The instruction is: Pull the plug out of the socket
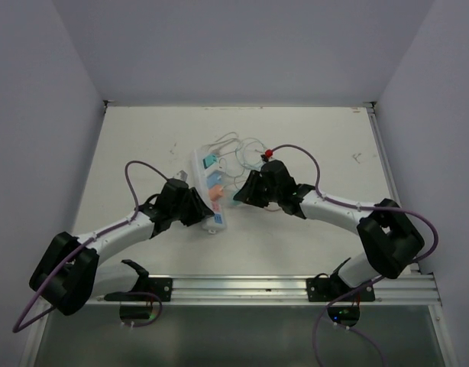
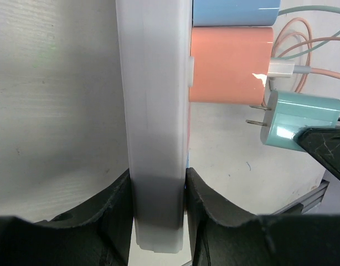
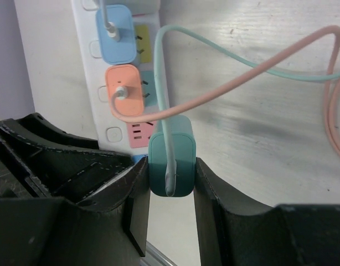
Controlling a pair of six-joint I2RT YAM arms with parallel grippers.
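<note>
The teal plug's pins are clear of the power strip (image 1: 211,189), so my right gripper moves away from it and down to the table by the pink cable next.
The socket is a long white power strip (image 1: 211,189) lying on the table. My left gripper (image 1: 201,211) is shut on its near end, and in the left wrist view the strip (image 2: 156,100) sits tight between both fingers of the gripper (image 2: 158,191). My right gripper (image 3: 171,174) is shut on a teal plug (image 3: 171,152). The teal plug (image 2: 300,119) is out of the strip, with its two bare prongs pointing at the strip across a clear gap. An orange plug (image 3: 124,88) and a blue plug (image 3: 116,33) sit in the strip. The pink outlet face (image 3: 139,133) is bare.
A teal cable (image 3: 253,69) and a pink cable (image 3: 258,75) loop over the table to the right of the strip. Thin white cords (image 1: 238,149) lie tangled behind the strip. A small red part is fixed on my right arm. An aluminium rail (image 1: 242,289) runs along the near edge.
</note>
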